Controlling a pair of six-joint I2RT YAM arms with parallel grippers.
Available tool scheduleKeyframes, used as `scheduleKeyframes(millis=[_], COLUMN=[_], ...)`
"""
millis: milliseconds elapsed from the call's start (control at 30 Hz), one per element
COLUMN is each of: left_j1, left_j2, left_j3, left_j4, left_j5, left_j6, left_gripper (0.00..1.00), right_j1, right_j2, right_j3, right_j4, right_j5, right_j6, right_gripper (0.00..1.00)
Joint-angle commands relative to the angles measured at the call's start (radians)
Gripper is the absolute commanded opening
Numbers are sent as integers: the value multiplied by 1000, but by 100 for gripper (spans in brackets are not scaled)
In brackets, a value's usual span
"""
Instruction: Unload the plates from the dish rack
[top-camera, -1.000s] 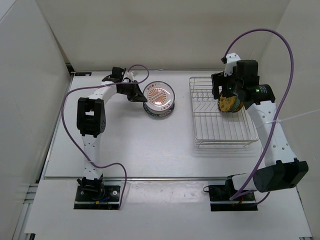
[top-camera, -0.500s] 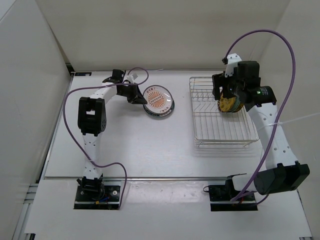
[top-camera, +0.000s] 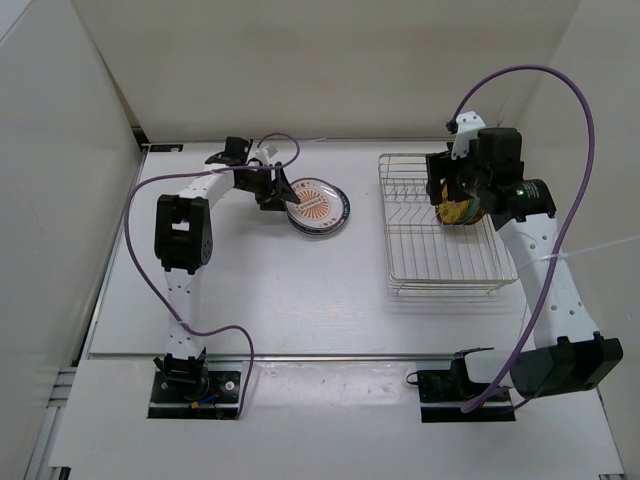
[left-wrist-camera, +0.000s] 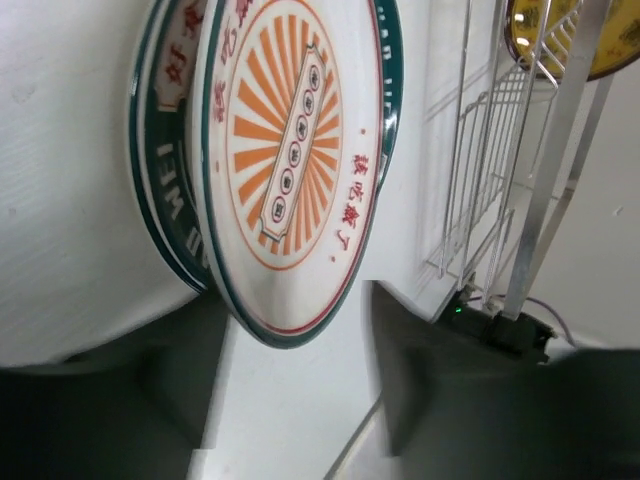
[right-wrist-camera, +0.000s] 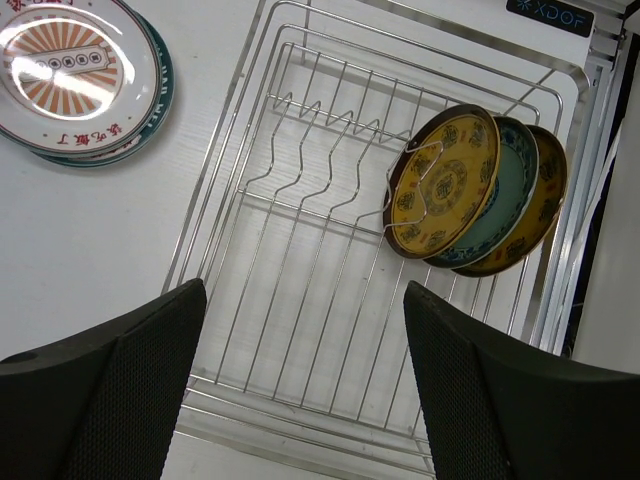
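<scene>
I need to move my right gripper down and to the right in the top view onto the front yellow plate's near rim (right-wrist-camera: 416, 257), as empty dividers leave the yellow plate's side clear.
The white plate with the orange sunburst (left-wrist-camera: 290, 150) lies on top of a small stack of plates (top-camera: 318, 207) on the table, over a dark lettered rim (left-wrist-camera: 168, 205). My left gripper (top-camera: 283, 196) is at the stack's left edge, open. Its fingers (left-wrist-camera: 180, 380) flank the sunburst plate's rim without pinching it. Three plates stand on edge at the dish rack's (right-wrist-camera: 300, 425) far right: a yellow one (right-wrist-camera: 443, 180), a teal one (right-wrist-camera: 503, 195) and a second yellow-brown one (right-wrist-camera: 545, 195). My right gripper (right-wrist-camera: 300, 370) hovers open above the rack (top-camera: 440, 285), empty, near those plates (top-camera: 458, 208).
White walls close in the table at the back and both sides. The rack's wire dividers (right-wrist-camera: 320, 120) stand in its middle. Purple cables loop over both arms. The rack (left-wrist-camera: 480, 200) stands to the right of the stack.
My left gripper has opened and let go of the sunburst plate, which went down onto the stack. The right arm shifted slightly above the rack.
</scene>
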Motion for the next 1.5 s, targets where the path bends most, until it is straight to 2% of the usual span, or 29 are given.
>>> scheduleKeyframes(millis=[0, 200, 333, 667, 833, 933, 967, 1100, 1233, 1333, 1467], left_j1=[-8, -8, -8, -37, -37, -37, -37, -48, -16, -6, 27], left_j2=[-152, -212, -258, -258, -269, -277, -299, -520, -704, -810, -904], left_j3=[32, 93, 93, 35, 158, 193, 182, 54, -125, -210, -272], left_j4=[-14, -95, -104, -132, -233, -308, -308, -252, -252, -252, -270], left_j5=[36, -60, -97, -195, -344, -430, -462, -669, -714, -789, -800], left_j6=[38, 96, 106, 139, 208, 273, 290, 353, 365, 396, 416], left_gripper=[75, 100, 100, 100, 100, 100, 100, 100, 100, 100, 100], right_j1=[2, 2, 2, 2, 2, 2, -10, -23, -70, -79, -89], right_j2=[-33, -52, -52, -42, -7, 45, 66, 246, 321, 417, 479], right_j3=[1, 1, 1, 21, 32, 44, 68, 165, 205, 269, 289], right_j4=[35, 35, 44, 32, 32, 32, 32, -45, 9, 9, 9], right_j5=[-1, -11, 19, 46, 123, 199, 265, 347, 332, 338, 350], right_j6=[-4, -4, -4, 6, 6, -25, -49, -99, -108, -122, -122], right_gripper=[83, 83, 84, 85, 86, 91, 93, 92, 91, 88, 87])
